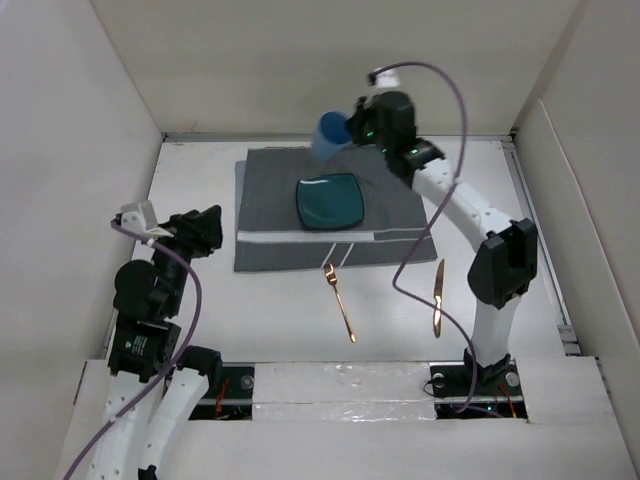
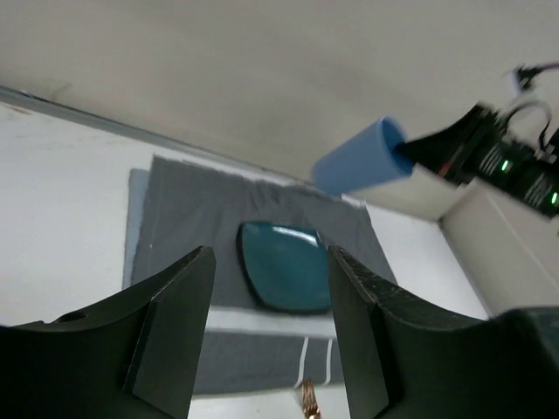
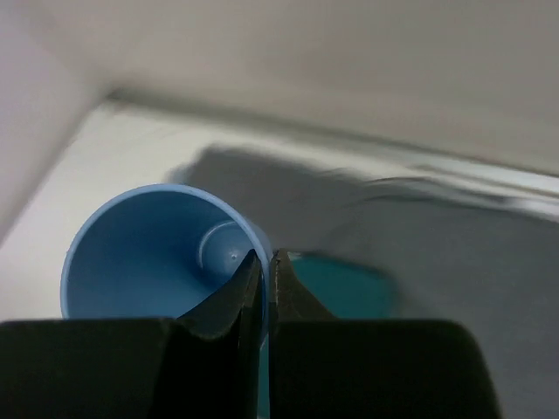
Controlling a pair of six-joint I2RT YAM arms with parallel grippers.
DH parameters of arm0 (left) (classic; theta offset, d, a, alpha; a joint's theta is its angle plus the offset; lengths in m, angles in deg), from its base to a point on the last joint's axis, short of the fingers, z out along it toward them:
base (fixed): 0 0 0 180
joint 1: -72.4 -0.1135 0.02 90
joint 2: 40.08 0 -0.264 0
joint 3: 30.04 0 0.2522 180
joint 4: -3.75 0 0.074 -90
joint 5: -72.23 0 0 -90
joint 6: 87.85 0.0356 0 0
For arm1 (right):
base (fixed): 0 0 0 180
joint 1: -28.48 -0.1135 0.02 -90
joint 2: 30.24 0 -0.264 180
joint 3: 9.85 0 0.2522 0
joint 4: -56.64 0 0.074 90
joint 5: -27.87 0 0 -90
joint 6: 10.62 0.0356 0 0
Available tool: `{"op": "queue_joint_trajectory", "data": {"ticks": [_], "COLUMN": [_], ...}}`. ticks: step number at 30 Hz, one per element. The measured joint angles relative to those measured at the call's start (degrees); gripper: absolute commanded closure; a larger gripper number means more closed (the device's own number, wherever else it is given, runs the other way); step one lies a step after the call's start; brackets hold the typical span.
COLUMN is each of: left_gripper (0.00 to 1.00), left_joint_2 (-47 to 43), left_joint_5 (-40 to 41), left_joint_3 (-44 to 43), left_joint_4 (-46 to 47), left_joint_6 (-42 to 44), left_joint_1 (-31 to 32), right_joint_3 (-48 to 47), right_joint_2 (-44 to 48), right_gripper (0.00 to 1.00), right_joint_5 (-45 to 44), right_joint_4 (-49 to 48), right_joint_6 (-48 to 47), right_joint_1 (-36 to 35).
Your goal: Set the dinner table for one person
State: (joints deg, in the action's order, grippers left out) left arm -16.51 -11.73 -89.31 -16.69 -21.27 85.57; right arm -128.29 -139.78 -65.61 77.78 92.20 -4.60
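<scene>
Next I will shift my right gripper to the right in the top view, turn the cup upright and lower it onto the placemat's far corner [image 1: 380, 167] [image 3: 478, 246], which the plate leaves free.
My right gripper [image 1: 352, 131] is shut on the rim of a blue cup [image 1: 331, 135] and holds it tilted in the air over the far edge of the grey placemat [image 1: 270, 215]. The wrist view looks into the cup [image 3: 148, 257], with one finger inside the rim and one outside. A teal square plate [image 1: 329, 202] lies on the placemat. A copper fork [image 1: 339, 299] and a copper knife [image 1: 438, 297] lie on the white dinner table [image 1: 260, 310] in front of the placemat. My left gripper [image 1: 208, 232] is open and empty at the left, pointing at the plate [image 2: 284, 264].
White walls close in the table on the left, back and right. The right arm's purple cable [image 1: 420, 240] hangs down over the table between the fork and the knife. The fork's tines [image 2: 308, 399] show between my left fingers.
</scene>
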Motion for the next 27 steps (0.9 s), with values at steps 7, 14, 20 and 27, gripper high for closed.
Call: {"op": "queue_joint_trajectory", "data": {"ticks": [7,14,20,27], "left_gripper": [0.49,0.48,0.48,0.48], "left_joint_2": [6.67,7.67,9.07,10.29], "left_joint_5": [-10.4,-13.35,-14.51,-15.13], "left_joint_3": [-0.07,-0.15,-0.26,-0.26], "left_joint_4": [-0.17,0.02,0.0,-0.02], "left_joint_6": [2.62,3.52,3.85,3.89], "left_joint_1": [0.0,0.0,0.0,0.0], "right_joint_3": [-9.42,-22.45,-23.32,-23.63], "right_joint_2": [-7.65,-20.0,-23.15,-23.5], "right_gripper": [1.0,1.0,1.0,1.0], "right_joint_5": [-1.46,-0.66,-0.39,-0.46], "right_joint_4": [4.92,12.83,16.06,16.81], "right_joint_6": [-0.79,-2.49,-3.39,-4.07], "right_joint_1": [19.45,23.23,24.9,26.29]}}
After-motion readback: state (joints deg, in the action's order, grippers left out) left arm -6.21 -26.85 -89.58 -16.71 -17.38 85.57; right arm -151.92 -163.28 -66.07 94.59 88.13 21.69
